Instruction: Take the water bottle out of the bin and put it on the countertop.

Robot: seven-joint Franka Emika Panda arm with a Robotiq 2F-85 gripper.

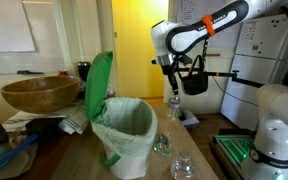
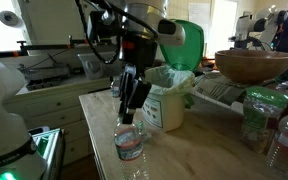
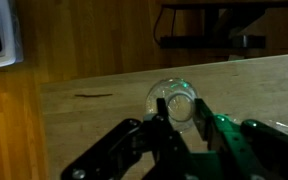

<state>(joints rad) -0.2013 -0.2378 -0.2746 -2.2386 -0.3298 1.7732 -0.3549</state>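
Observation:
The bare countertop is right below the gripper, so the robot will move its gripper gently a little down and in from the counter's edge to let go of the bottle.
The water bottle (image 2: 129, 143) is held upright just above the countertop (image 2: 199, 150), out of the bin (image 2: 164, 103). It is clear with a narrow neck. My gripper (image 2: 130, 112) reaches down from above, its fingers closed on either side of the bottle's neck. In an exterior view the gripper (image 1: 173, 93) holds the bottle (image 1: 174, 108) behind the bin (image 1: 124, 128), whose green lid (image 1: 99, 85) stands open. The wrist view looks straight down on the bottle's top (image 3: 174, 100) between the two fingers (image 3: 179, 118).
A large wooden bowl (image 1: 39, 93) sits beside the bin and also shows in the other exterior view (image 2: 254, 65). Another clear plastic water bottle and a crumpled piece of clear plastic are to the right of the bin. Other bottles (image 2: 254, 118) stand at the counter's edge.

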